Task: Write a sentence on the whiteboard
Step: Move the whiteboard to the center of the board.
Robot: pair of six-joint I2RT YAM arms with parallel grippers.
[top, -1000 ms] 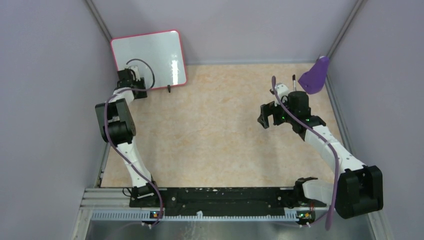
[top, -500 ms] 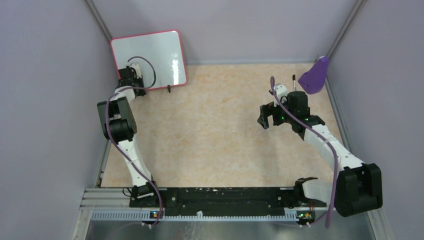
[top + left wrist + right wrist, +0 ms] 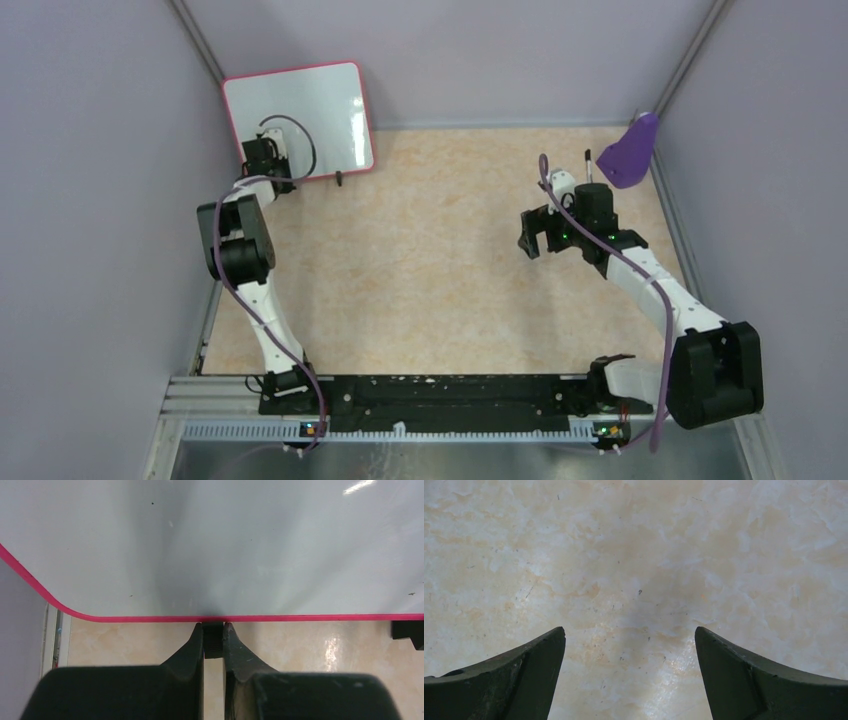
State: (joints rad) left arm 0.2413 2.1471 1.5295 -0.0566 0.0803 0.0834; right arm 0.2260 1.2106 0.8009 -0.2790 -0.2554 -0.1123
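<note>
Since the whiteboard (image 3: 300,115) sits in the far corner, I will draw it with my left gripper back and right in the top view onto bare tabletop and release.
The whiteboard (image 3: 300,115) stands tilted in the far left corner, white with a red-pink rim. Its face is blank in both the top view and the left wrist view (image 3: 225,545); no sentence shows on it. My left gripper (image 3: 270,178) is at the board's lower edge, shut on one of its black clip feet (image 3: 213,642). The other clip foot (image 3: 407,630) shows at the right edge of the left wrist view. My right gripper (image 3: 530,235) is open and empty above bare table at mid right, with only the tabletop (image 3: 634,555) between its fingers.
A purple object (image 3: 630,150) leans in the far right corner, with a small dark upright stick (image 3: 587,155) just left of it. Grey walls close in the table on the left, back and right. The arm bases sit on a black rail (image 3: 440,395) at the near edge.
My left gripper has shifted slightly to the right. The right arm has barely moved.
</note>
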